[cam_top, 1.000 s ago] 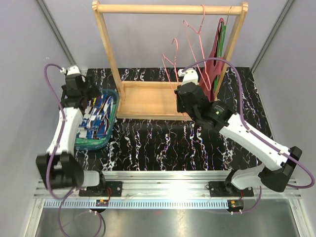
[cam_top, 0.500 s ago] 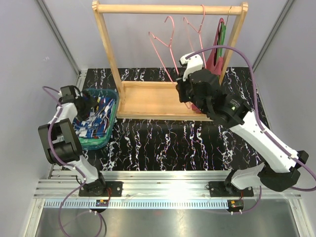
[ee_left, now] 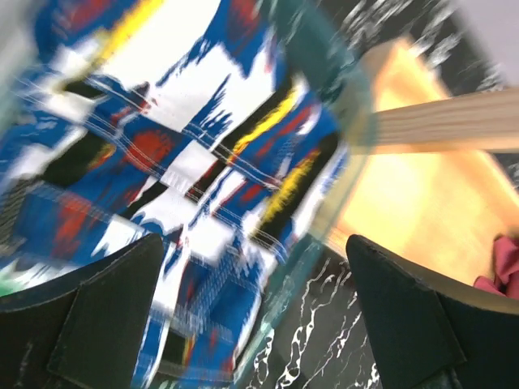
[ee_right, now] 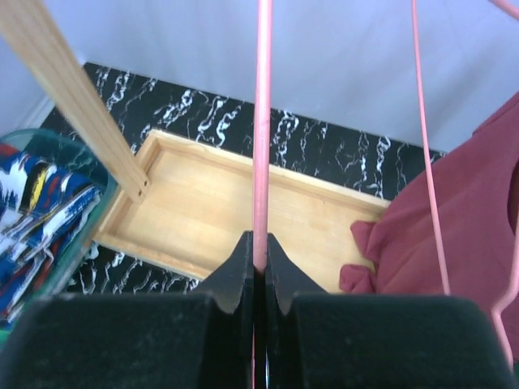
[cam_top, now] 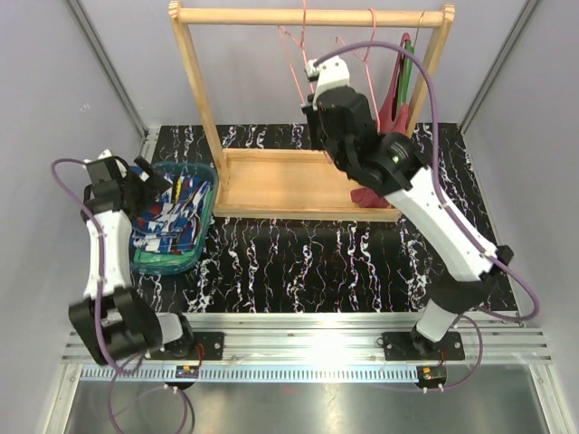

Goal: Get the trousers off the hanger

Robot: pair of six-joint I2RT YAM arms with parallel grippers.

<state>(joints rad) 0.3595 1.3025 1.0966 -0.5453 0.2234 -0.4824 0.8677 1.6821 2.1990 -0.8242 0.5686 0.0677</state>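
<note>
Next, my right gripper needs to move lower beneath the bar and only then spread its fingers to release the pink hanger's wire [cam_top: 305, 54] [ee_right: 260, 243], as the bare pink hanger's hook is still raised above that bar.
The dark blue trousers [cam_top: 172, 215] with red and white patches lie in a teal basket [cam_top: 204, 217] at the left; they also show in the left wrist view [ee_left: 162, 146]. I cannot make out the mint green trousers. My left gripper [cam_top: 145, 185] hovers open and empty over the basket's far left, its jaws [ee_left: 253, 243] wide apart above the blue cloth. My right gripper [cam_top: 312, 86] is raised beside the wooden rack's top rail [cam_top: 308, 15] and is shut on the wire of an empty pink hanger [cam_top: 294, 50], seen pinched in the right wrist view [ee_right: 261, 121].
The wooden rack's base tray [cam_top: 280, 181] sits mid-table. A second pink hanger [cam_top: 369, 36] and a green hanger with a dark red garment [cam_top: 391, 108] hang at the rail's right end; the garment's hem rests on the base [ee_right: 454, 219].
My right arm has lifted the empty pink hanger from low over the base up to the top rail. My left arm has stayed at the basket's left side.
</note>
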